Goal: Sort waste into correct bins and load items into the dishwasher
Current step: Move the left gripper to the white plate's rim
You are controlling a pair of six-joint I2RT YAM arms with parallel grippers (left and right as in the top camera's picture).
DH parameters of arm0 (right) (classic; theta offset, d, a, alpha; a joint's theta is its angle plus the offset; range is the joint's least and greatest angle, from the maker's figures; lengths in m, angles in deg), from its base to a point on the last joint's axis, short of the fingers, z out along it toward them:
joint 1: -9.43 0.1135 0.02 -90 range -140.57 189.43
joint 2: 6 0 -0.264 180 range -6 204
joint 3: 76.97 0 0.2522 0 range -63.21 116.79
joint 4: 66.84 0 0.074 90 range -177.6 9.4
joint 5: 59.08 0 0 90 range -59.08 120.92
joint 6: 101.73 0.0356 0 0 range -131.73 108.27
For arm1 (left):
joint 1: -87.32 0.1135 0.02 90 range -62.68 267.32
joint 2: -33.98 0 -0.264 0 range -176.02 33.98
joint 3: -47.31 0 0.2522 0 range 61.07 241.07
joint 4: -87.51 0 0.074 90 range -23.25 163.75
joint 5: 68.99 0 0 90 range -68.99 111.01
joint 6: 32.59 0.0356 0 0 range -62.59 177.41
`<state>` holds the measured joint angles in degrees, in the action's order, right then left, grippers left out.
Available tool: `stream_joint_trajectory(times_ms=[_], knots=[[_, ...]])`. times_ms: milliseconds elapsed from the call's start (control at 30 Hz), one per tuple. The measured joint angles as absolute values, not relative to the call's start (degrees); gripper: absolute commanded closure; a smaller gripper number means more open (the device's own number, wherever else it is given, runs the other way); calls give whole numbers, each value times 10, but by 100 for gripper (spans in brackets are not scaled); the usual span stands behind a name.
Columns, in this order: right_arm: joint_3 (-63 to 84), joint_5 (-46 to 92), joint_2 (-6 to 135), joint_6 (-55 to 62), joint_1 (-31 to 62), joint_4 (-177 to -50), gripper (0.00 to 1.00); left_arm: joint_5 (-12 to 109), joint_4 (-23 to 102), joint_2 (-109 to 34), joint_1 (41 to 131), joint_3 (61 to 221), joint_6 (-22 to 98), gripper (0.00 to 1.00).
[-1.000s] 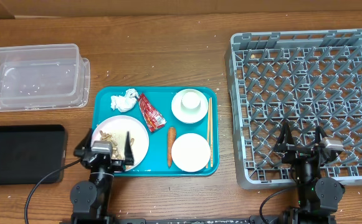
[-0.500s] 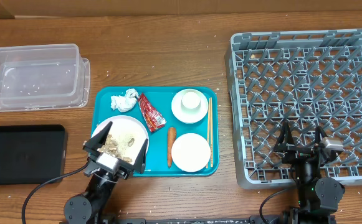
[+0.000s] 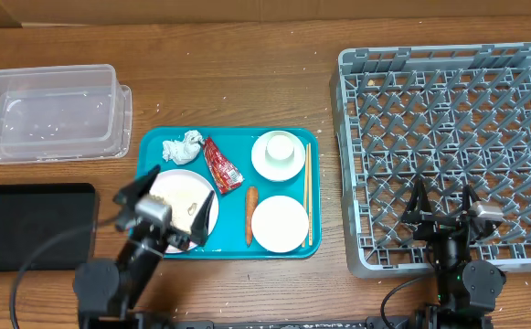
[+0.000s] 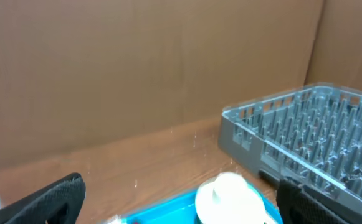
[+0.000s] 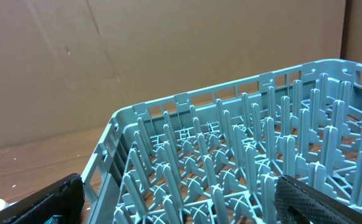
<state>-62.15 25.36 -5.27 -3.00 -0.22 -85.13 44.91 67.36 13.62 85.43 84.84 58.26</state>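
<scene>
The plate's rim facing the carrot is next for my left gripper, which will tip down and lower to it.
The waste and items lie on a teal tray (image 3: 238, 139): a crumpled white tissue (image 3: 182, 146), a red wrapper (image 3: 221, 166), a carrot (image 3: 249, 216), a pale plate (image 3: 186, 190), a white cup in a bowl (image 3: 278, 153), a second bowl (image 3: 280, 223) and chopsticks (image 3: 308, 192). My left gripper (image 3: 163, 208) is open above the plate and hides most of the food scraps. Its wrist view shows the cup and bowl (image 4: 230, 193) between the open fingers (image 4: 181, 205). My right gripper (image 3: 445, 208) is open and empty over the grey rack (image 3: 457, 110), which also shows in the right wrist view (image 5: 230, 155).
A clear plastic tub (image 3: 50, 110) stands at the far left. A black tray (image 3: 27, 224) lies in front of it, left of the teal tray. A brown cardboard wall closes the back of the table in both wrist views.
My left gripper has risen and tilted back over the plate, shifting slightly to the back and right. The right arm has not moved.
</scene>
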Motion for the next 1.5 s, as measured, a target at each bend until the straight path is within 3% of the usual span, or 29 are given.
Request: stream_joint_trajectory(times_ms=[267, 567, 800, 967, 1200, 1500], knots=[[-622, 254, -53, -30, -2, -852, 0, 501, 526, -100, 854, 1054, 593, 0], [-622, 254, -53, -30, -2, -852, 0, 620, 468, -212, 854, 1159, 590, 0], [-622, 254, -53, -30, -2, -852, 0, 424, 200, -289, 814, 1308, 546, 0], [-622, 254, -53, -30, -2, -852, 0, 357, 186, -340, 783, 1360, 537, 0], [-622, 254, -53, -30, -2, -851, 0, 372, 146, -396, 780, 1361, 504, 0], [-622, 254, -53, -30, -2, -852, 0, 249, 33, -501, 725, 1361, 354, 0]])
